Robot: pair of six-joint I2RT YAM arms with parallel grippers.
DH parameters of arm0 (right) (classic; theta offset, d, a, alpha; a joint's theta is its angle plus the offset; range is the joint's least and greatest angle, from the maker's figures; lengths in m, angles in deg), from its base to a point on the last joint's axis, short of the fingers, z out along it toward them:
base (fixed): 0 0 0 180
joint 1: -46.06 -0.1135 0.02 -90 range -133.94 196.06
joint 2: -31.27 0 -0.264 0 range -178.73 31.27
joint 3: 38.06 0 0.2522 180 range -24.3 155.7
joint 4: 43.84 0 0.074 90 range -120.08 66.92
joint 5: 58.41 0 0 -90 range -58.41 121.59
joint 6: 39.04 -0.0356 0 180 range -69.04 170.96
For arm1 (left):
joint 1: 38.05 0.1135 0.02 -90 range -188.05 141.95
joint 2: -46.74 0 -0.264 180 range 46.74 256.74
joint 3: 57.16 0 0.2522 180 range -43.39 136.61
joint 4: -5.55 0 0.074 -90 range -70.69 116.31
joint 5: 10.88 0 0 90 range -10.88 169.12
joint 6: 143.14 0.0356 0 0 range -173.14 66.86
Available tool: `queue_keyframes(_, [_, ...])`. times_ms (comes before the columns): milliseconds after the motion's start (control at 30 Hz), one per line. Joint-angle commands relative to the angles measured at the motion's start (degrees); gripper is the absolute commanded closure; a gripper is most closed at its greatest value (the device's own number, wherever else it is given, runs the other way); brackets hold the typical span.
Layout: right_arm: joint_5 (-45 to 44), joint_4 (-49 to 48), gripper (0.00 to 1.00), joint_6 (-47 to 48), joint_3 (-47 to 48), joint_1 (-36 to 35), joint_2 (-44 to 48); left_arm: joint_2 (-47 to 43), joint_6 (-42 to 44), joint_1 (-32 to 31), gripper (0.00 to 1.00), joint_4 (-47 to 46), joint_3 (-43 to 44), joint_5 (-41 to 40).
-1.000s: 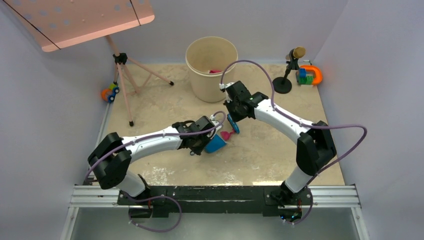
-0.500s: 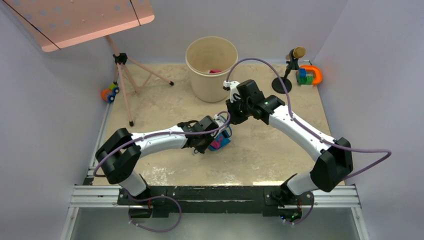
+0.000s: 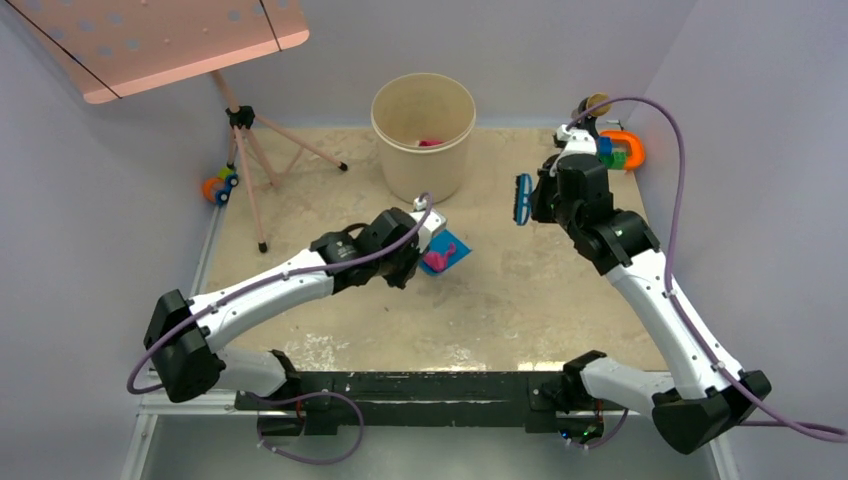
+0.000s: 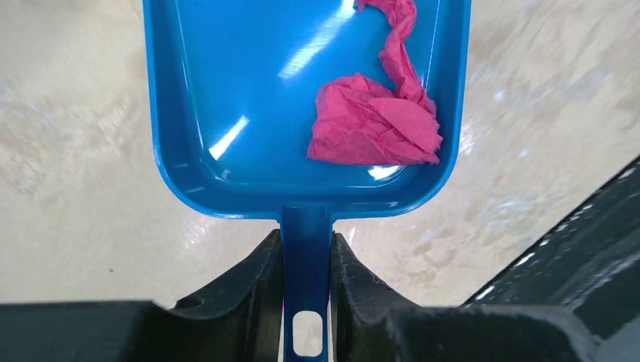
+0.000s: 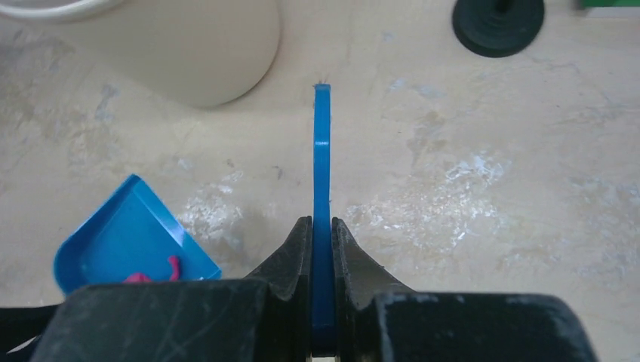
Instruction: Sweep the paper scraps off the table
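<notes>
My left gripper raises the pan over the bucket [image 3: 424, 112] next, which stands outward of it, tips out the scrap, then lowers and releases the pan atop the table.
My left gripper [image 4: 306, 256] is shut on the handle of a blue dustpan [image 4: 249, 105], held above the beige table [image 3: 540, 290]. One crumpled pink paper scrap [image 4: 377, 121] lies in the pan; it also shows in the top view [image 3: 437, 258] and the right wrist view [image 5: 155, 273]. My right gripper [image 5: 322, 234] is shut on a small blue hand brush [image 5: 322, 158], raised at the table's right middle [image 3: 522, 199], apart from the dustpan [image 3: 445, 250]. No other loose scraps show on the tabletop.
A cream bucket [image 3: 423, 135] with pink paper inside stands at the back centre. A pink-legged tripod stand [image 3: 250, 150] is back left, with a toy [image 3: 220, 185] beside it. A black stand [image 3: 570, 165] and colourful toys [image 3: 620, 150] sit back right. A black rail [image 3: 430, 385] runs along the near edge.
My right gripper has lifted the brush away from the dustpan, up and to the right. My left gripper has raised the dustpan with the pink scrap and shifted it toward the bucket.
</notes>
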Motion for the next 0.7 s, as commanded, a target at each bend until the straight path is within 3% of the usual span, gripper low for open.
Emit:
queue_keyframes(0, [-9.93,1.6,1.0,-5.22,-2.0,0.46,1.68,0.45,-2.0,2.09,1.0,11.07,14.29,3.31])
queue_keyframes(233, [-9.42,0.92,1.0,-5.82,-4.64,1.04,3.9,6.74,-3.1,10.39,1.0,23.17,38.54,14.25])
queue_keyframes(467, [-8.03,0.44,1.0,-6.24,-5.01,1.35,4.75,25.92,-13.57,19.27,1.0,30.8,73.08,31.06])
queue_keyframes(567, [-7.41,0.49,1.0,-6.96,-5.1,1.46,5.26,32.95,-25.97,24.4,1.0,23.89,78.54,43.32])
queue_keyframes(667, [-6.96,0.61,1.0,-7.33,-5.49,1.49,6.39,34.72,-46.06,28.26,1.0,3.14,69.6,54.47])
